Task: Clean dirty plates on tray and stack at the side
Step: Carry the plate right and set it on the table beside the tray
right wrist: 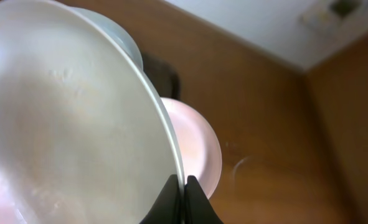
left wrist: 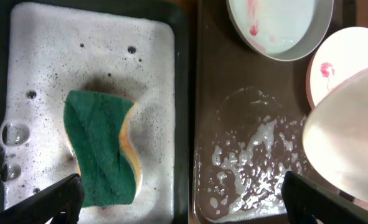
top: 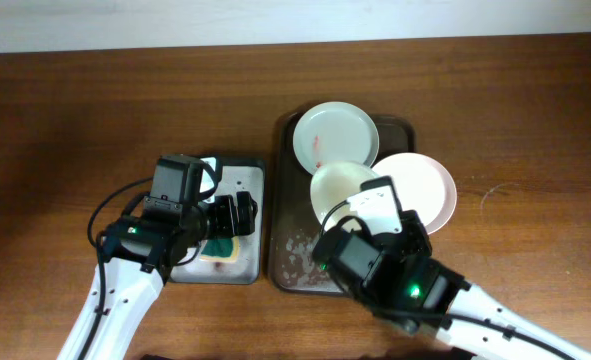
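The right gripper goes to the right in the overhead view next, then down, and releases the plate on the bare wooden table, since it's empty.
My right gripper (right wrist: 184, 186) is shut on the rim of a white plate (right wrist: 65, 124) and holds it tilted above the dark brown tray (top: 285, 250); overhead shows this held plate (top: 340, 185) lifted. A plate with red smears (top: 335, 135) lies at the tray's far end, also in the left wrist view (left wrist: 280, 25). A pink-tinted plate (top: 420, 185) with a red smear (left wrist: 339, 65) lies at the tray's right side. My left gripper (left wrist: 184, 202) is open and empty, over the edge between the two trays, near the green-and-yellow sponge (left wrist: 99, 149).
A smaller dark tray (left wrist: 22, 93) with soapy foam holds the sponge, left of the big tray. Foam and water lie on the near part of the big tray's floor (left wrist: 258, 155). Bare wooden table (top: 535, 120) lies to the right.
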You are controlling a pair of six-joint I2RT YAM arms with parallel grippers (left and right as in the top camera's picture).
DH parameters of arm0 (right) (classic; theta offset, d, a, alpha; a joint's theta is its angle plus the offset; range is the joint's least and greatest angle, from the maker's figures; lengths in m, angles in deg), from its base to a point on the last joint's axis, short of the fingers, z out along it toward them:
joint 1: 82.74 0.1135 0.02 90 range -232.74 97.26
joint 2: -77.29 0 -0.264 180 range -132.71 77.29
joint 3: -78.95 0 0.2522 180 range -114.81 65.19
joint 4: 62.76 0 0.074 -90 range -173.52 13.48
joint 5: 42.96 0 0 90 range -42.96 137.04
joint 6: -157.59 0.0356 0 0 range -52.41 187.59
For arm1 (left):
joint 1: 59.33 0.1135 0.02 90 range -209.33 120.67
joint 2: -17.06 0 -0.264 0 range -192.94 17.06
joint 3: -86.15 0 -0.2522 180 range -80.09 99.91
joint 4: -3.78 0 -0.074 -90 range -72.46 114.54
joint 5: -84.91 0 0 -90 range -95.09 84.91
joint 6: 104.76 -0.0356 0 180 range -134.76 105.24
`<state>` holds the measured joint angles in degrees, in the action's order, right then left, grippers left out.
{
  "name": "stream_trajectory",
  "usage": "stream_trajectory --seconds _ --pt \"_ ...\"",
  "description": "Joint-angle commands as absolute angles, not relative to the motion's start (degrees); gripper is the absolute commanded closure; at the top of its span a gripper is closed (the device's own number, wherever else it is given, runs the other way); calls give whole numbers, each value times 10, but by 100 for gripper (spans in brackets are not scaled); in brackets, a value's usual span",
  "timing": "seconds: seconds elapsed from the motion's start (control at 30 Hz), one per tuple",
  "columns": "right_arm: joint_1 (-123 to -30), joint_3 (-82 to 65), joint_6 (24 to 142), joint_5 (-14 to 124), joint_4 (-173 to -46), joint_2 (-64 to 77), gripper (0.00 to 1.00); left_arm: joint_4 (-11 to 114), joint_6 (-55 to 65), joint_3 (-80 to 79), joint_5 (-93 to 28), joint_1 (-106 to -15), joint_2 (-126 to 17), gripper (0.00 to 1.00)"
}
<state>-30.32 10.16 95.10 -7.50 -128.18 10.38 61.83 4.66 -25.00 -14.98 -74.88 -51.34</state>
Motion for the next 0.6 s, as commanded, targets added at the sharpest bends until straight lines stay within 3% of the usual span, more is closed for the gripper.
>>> stream_trajectory --seconds 0.0,0.17,0.37,0.57 --pt "-443 91 1070 109 -1281 108 96 618 37 -240 -152 -745 -512 1" --pt "-830 63 924 505 -1252 116 96 618 37 -240 -152 -745 -512 1" --pt "-1202 63 935 602 -1185 15 96 618 37 -240 -152 -745 -512 1" --pt "-1290 63 935 576 -1169 -144 96 618 37 -240 -152 -745 -512 1"
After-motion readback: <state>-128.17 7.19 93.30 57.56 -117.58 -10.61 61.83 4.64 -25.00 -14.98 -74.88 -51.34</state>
